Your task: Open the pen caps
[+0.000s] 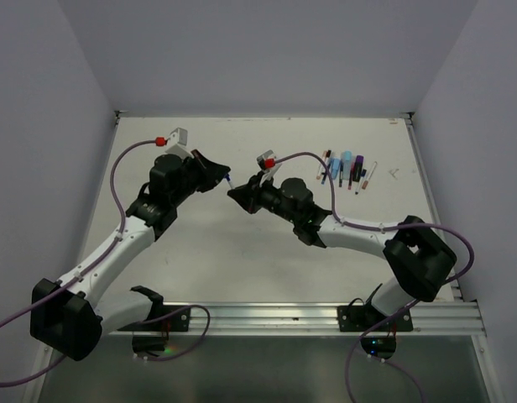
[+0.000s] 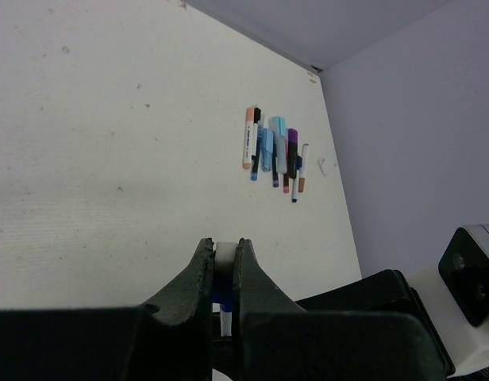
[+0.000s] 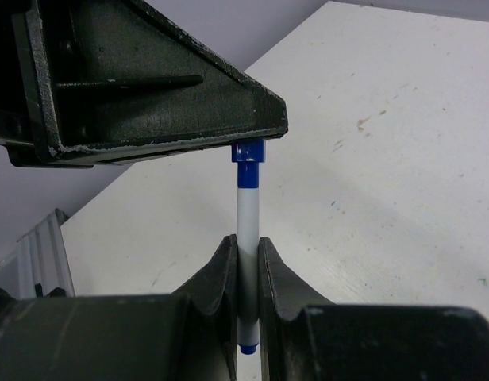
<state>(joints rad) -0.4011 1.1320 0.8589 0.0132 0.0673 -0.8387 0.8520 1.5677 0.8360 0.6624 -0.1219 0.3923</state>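
Observation:
The robot's left gripper will next pull the blue cap away from the right gripper, then lower the cap and let it go on the bare tabletop below the left gripper.
Both grippers hold one white pen [image 3: 247, 210] in the air between them over the table's middle; it also shows in the top view [image 1: 230, 181]. My right gripper [image 3: 246, 250] is shut on the white body; it shows in the top view too [image 1: 238, 194]. The pen's blue cap [image 3: 248, 151] runs up into my left gripper [image 2: 222, 250], which is shut on that end, with white and blue plastic between its jaws. The left gripper also shows in the top view [image 1: 222, 175]. The other pens [image 1: 347, 168] lie in a tight row at the far right, also seen from the left wrist [image 2: 272, 151].
A peach-coloured marker [image 2: 248, 139] lies at the left edge of the row. White walls close in the table's back and sides. A metal rail [image 1: 309, 317] runs along the near edge.

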